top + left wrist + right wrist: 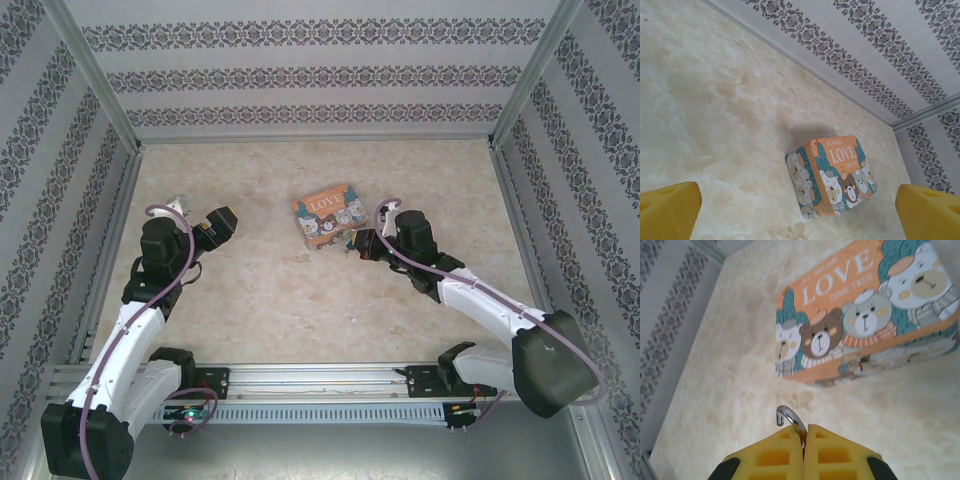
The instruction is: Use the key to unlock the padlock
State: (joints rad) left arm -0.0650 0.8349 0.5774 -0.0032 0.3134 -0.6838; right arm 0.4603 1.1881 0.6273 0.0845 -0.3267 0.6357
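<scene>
The padlock should be released clear of the box, so I will pull my right gripper back and down to the bare tabletop near the bar (345, 312) next.
My right gripper (804, 432) is shut with its yellow pads pressed together, just in front of the box. A thin silvery hooked shackle (789, 415) of the padlock sticks out from between them, with one end free. The padlock's body is hidden behind the pads in the right wrist view. In the top view the right gripper (362, 243) sits at the near right corner of the box. My left gripper (215, 228) hangs to the left of the box, well apart from it. It is open, its yellow fingertips (670, 210) spread wide with nothing between them.
An orange "LOVE" box (325, 215) with cartoon bears lies flat at mid-table; it also appears as the box (832, 175) and the box (865, 310). A small metal clasp (858, 365) shows on its front wall. Patterned walls enclose the beige table (260, 300).
</scene>
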